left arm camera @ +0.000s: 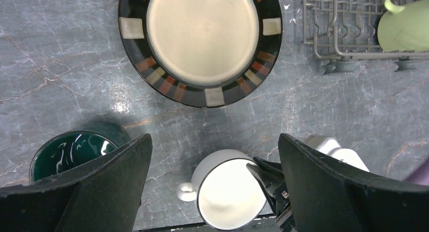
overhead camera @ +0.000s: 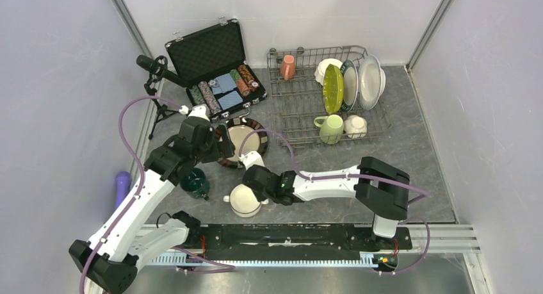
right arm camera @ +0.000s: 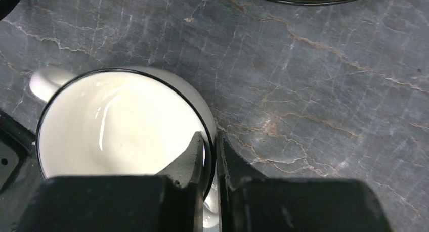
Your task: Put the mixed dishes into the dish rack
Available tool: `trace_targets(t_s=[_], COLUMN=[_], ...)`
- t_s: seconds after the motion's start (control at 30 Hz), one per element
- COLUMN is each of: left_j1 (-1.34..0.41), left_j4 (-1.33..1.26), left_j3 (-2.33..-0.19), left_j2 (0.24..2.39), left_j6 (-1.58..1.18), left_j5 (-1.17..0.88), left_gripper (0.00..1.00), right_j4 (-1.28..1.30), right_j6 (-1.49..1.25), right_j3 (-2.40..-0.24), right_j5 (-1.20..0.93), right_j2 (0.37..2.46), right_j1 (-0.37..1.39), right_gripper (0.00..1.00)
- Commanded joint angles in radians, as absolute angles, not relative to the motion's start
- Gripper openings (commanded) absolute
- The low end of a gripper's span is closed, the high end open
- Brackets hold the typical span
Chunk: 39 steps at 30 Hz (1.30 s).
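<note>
The white mug needs to go to the right in the top view next. My right gripper will carry it onto the bare tabletop nearer the dish rack and release it there.
A white mug (overhead camera: 244,200) is held in my right gripper above the grey table near the front edge; it also shows in the left wrist view (left arm camera: 230,191) and the right wrist view (right arm camera: 116,126). My right gripper (right arm camera: 210,151) is shut on its rim, one finger inside and one outside. My left gripper (left arm camera: 215,141) is open and empty, above the table between a dark-teal mug (overhead camera: 194,182) and a brown-rimmed plate (overhead camera: 243,140). The dish rack (overhead camera: 301,105) at the back right holds a salmon-pink mug (overhead camera: 288,66), a lime-green plate (overhead camera: 332,88), white dishes (overhead camera: 368,81), a light-green mug (overhead camera: 330,129) and a small white mug (overhead camera: 355,125).
An open black case (overhead camera: 205,54) with poker chips (overhead camera: 224,89) lies at the back left. A microphone on a tripod (overhead camera: 153,66) stands left of it. A purple object (overhead camera: 121,185) lies at the left wall. Walls close in both sides.
</note>
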<state>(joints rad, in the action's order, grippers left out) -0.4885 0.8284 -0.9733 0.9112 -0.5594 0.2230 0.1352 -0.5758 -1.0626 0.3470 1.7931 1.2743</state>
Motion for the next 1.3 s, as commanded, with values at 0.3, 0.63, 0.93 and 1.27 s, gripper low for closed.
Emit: trace_targets(t_s=[0.3, 0.63, 0.93, 1.27], left_j1=[-0.486, -0.488, -0.488, -0.487], left_j4=[0.721, 0.574, 0.426, 0.369], left_j3=[-0.926, -0.793, -0.674, -0.575], left_j2=[0.927, 1.018, 1.124, 1.16], left_j6=[-0.523, -0.809, -1.111, -1.296], left_j5=[0.047, 0.077, 0.085, 0.17], left_gripper=[1.0, 1.0, 1.0, 0.99], right_j4=[0.155, 0.195, 0.288, 0.316], right_j6=[-0.433, -0.524, -0.638, -0.638], right_j3=[-1.015, -0.752, -0.454, -0.368], right_j5=[0.64, 0.572, 0.533, 0.531], right_j2=[1.538, 1.329, 1.005, 0.916], right_j1=[1.257, 1.189, 0.979, 0.83], right_gripper=[0.0, 0.0, 0.02, 0.46])
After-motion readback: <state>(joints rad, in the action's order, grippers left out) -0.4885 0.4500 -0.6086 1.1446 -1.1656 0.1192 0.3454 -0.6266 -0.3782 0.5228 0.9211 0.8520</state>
